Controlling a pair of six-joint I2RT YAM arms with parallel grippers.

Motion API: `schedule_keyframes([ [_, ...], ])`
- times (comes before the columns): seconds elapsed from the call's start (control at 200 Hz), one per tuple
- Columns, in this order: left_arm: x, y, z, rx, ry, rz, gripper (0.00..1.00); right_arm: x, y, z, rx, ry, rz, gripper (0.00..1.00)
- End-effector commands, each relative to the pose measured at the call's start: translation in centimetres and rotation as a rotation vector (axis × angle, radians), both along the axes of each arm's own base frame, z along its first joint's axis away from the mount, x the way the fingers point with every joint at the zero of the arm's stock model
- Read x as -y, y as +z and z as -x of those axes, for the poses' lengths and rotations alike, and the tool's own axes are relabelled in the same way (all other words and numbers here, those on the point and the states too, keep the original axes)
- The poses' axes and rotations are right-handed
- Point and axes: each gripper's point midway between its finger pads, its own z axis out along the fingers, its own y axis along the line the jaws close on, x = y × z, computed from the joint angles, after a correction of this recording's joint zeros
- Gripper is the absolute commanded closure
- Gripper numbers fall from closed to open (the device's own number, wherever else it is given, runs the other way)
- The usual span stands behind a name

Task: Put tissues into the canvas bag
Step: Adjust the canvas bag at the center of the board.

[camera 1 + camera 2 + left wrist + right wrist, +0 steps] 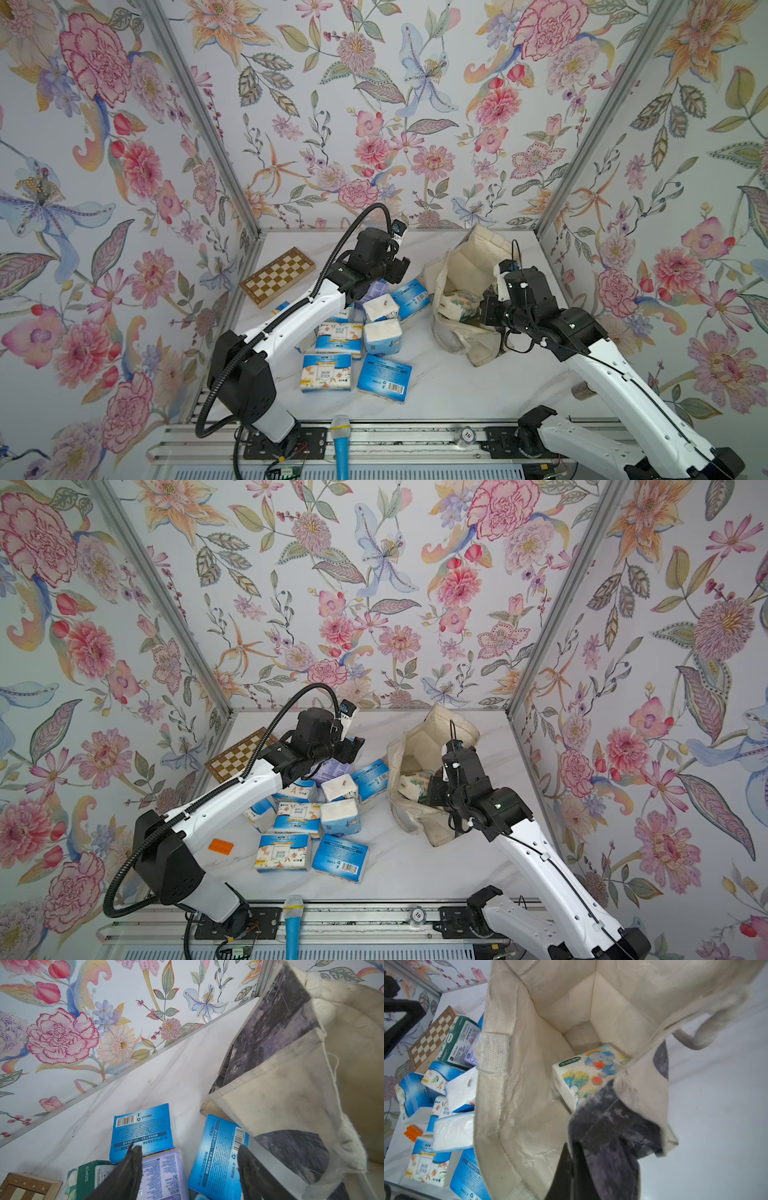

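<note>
The canvas bag [461, 266] gapes open, so my right gripper next shifts with the bag's rim toward the cartoon-printed pack inside and spreads its fingers to release the rim.
The canvas bag [461, 266] [419, 746] stands upright at the right of the table, its mouth open upward. My right gripper [573, 1145] [486, 309] is shut on the canvas bag's rim, where the dark grey print folds over the fingers. One cartoon-printed pack [591, 1070] lies inside the bag. The other tissues [361, 332] [316, 812] are heaped at the table's middle. My left gripper [188, 1150] [397, 270] hangs open over the far end of the heap, above a lavender pack [164, 1172] and a blue pack [216, 1157], holding nothing.
A wooden chessboard [276, 276] [431, 1036] lies at the back left beside the heap. A small orange block [221, 846] sits near the left arm. A blue microphone [340, 440] and a chip [467, 434] rest on the front rail. Flowered walls close three sides.
</note>
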Motion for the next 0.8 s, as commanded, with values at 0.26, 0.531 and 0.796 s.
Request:
schedule_keyframes([
  [0.26,0.8,1.9,0.2,0.025,-0.033,0.075,0.27,-1.7,0.1,2.1,-0.048,0.025,-0.03,1.0],
  [0.531,4.8,4.1,1.9,-0.003,-0.216,0.271,0.27,-2.4,0.1,1.9,-0.056,0.039,-0.022,1.0],
  [0.796,7.5,2.3,2.8,-0.063,-0.278,0.27,0.24,-2.7,-0.4,1.9,-0.061,0.05,-0.005,1.0],
])
